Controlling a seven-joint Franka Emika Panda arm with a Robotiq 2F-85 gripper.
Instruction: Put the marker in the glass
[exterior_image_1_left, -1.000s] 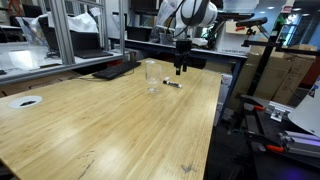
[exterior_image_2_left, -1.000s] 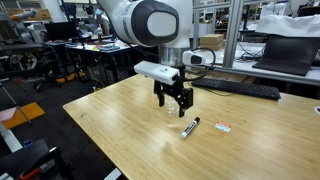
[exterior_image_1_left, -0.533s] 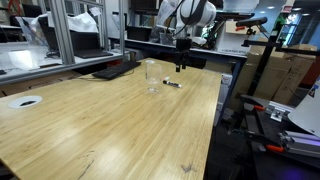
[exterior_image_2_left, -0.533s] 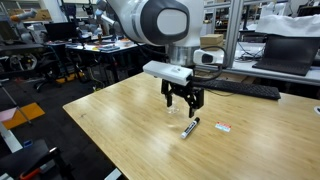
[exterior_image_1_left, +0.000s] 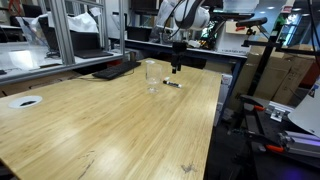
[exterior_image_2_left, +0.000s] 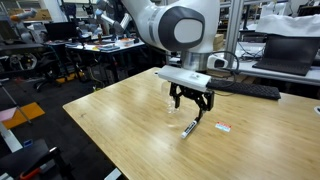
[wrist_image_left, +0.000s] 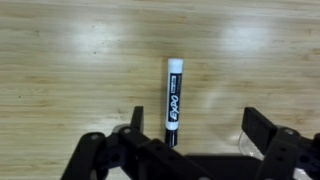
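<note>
My open gripper comes down toward the tabletop next with its fingers astride the marker's black end (exterior_image_2_left: 196, 122) (wrist_image_left: 171, 137). That end lies below my gripper, between my fingers.
The marker (wrist_image_left: 172, 100), black with a whitish labelled barrel, lies flat on the wooden table. It also shows in both exterior views (exterior_image_1_left: 172, 84) (exterior_image_2_left: 189, 128). The clear glass (exterior_image_1_left: 151, 75) stands upright just beside it. I can make the glass out in the exterior view from the far side. My gripper (wrist_image_left: 198, 130) is open and empty above the marker, which lies close to one finger. It hangs over the marker in both exterior views (exterior_image_1_left: 176, 68) (exterior_image_2_left: 191, 108).
A small white tag (exterior_image_2_left: 224, 127) lies on the table next to the marker. A black keyboard sits along the table's back edge. A white disc (exterior_image_1_left: 22, 101) lies far off on the table. Metal frames and desks stand behind.
My gripper has moved sideways across the table and now hangs over the marker, still open. The marker and glass have not moved.
</note>
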